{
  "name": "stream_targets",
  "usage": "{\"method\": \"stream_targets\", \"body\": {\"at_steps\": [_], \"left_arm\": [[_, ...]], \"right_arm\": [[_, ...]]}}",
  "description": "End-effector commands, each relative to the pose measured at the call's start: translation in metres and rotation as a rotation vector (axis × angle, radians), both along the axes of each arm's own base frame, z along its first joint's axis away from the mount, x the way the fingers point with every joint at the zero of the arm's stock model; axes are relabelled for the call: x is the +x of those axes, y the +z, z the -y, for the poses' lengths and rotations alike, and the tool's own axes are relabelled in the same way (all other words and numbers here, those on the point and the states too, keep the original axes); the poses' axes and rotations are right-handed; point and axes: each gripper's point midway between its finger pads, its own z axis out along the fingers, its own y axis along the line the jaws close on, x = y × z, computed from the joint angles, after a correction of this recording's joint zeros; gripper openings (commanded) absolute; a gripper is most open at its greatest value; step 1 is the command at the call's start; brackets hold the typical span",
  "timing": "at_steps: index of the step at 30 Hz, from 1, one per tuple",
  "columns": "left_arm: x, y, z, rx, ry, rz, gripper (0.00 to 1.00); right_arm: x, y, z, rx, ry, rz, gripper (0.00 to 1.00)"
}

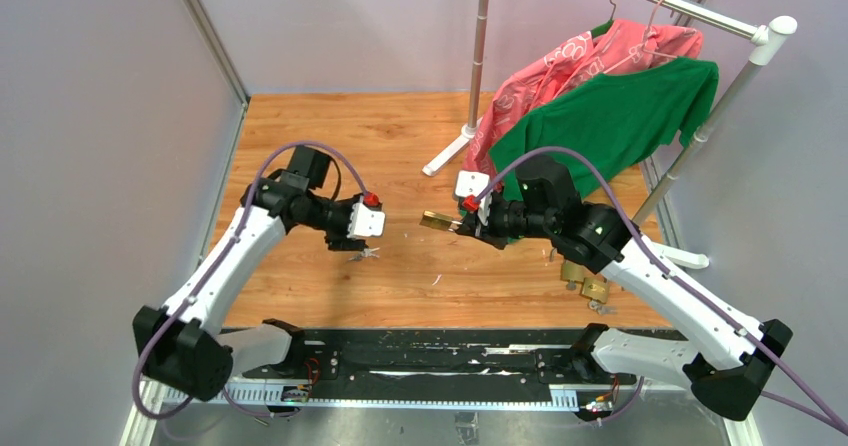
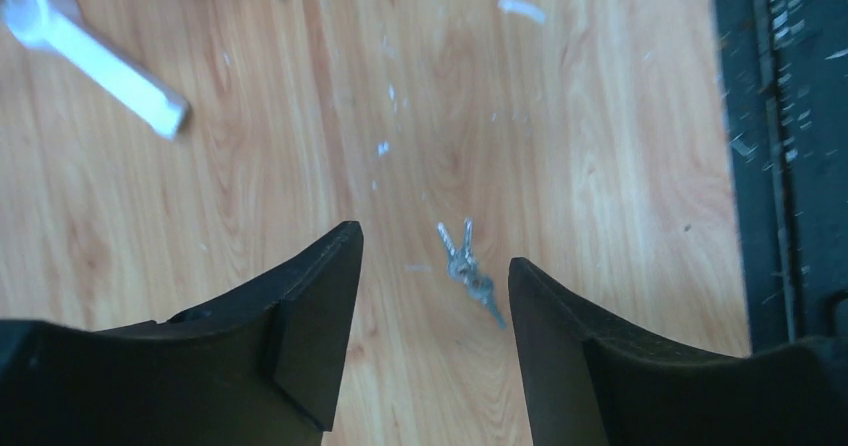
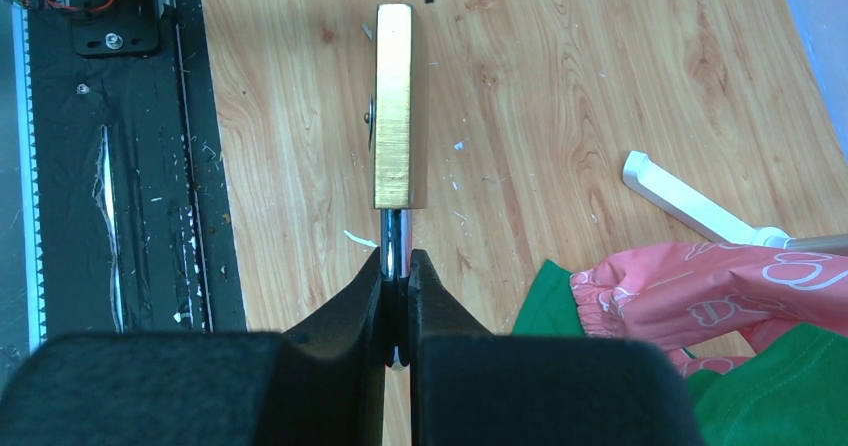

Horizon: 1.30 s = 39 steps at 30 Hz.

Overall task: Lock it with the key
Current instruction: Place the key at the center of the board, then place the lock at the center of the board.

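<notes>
The bare wood near the keys is clear. Next I should move the padlock's shackle in my right gripper down and to the left in the top view, and let go of it there.
A small bunch of silver keys (image 2: 468, 266) lies on the wooden table, apart from both fingers and slightly blurred. My left gripper (image 2: 432, 248) hangs just above it, open, with nothing between its fingers. From above, the keys (image 1: 369, 254) show right under the left gripper (image 1: 350, 243). My right gripper (image 3: 400, 261) is shut on the steel shackle of a brass padlock (image 3: 395, 106). It holds the lock body out level above the table, pointing at the left arm. In the top view the padlock (image 1: 438, 221) juts left from the right gripper (image 1: 468, 226).
More brass padlocks (image 1: 585, 281) lie on the table by the right arm. A white clothes rack (image 1: 480, 56) stands at the back right, with a pink garment (image 1: 560, 66) and a green shirt (image 1: 610, 116) on hangers. Its white foot (image 3: 690, 201) rests on the wood. A black rail (image 1: 420, 361) runs along the near edge.
</notes>
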Motion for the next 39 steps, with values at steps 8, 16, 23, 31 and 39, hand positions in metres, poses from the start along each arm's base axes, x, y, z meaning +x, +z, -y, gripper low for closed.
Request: {"method": "stream_targets", "body": {"at_steps": [8, 16, 23, 31, 39], "left_arm": [[-0.087, 0.073, 0.024, -0.285, -0.269, 0.144, 0.99], [-0.109, 0.095, 0.025, -0.364, -0.276, 0.170, 1.00], [-0.117, 0.091, 0.020, -0.362, -0.184, 0.071, 1.00], [-0.113, 0.098, 0.018, -0.377, -0.065, 0.008, 1.00], [-0.052, 0.116, 0.016, -0.482, 0.483, -0.206, 0.91]], "right_arm": [[0.024, 0.013, -0.006, 0.082, -0.126, 0.001, 0.00], [0.053, -0.042, -0.035, 0.126, -0.381, -0.344, 0.00], [0.082, -0.103, -0.072, 0.126, -0.621, -0.668, 0.00], [0.090, -0.166, -0.089, -0.003, -0.671, -0.813, 0.00], [0.089, -0.212, -0.072, -0.086, -0.724, -0.966, 0.00]]}}
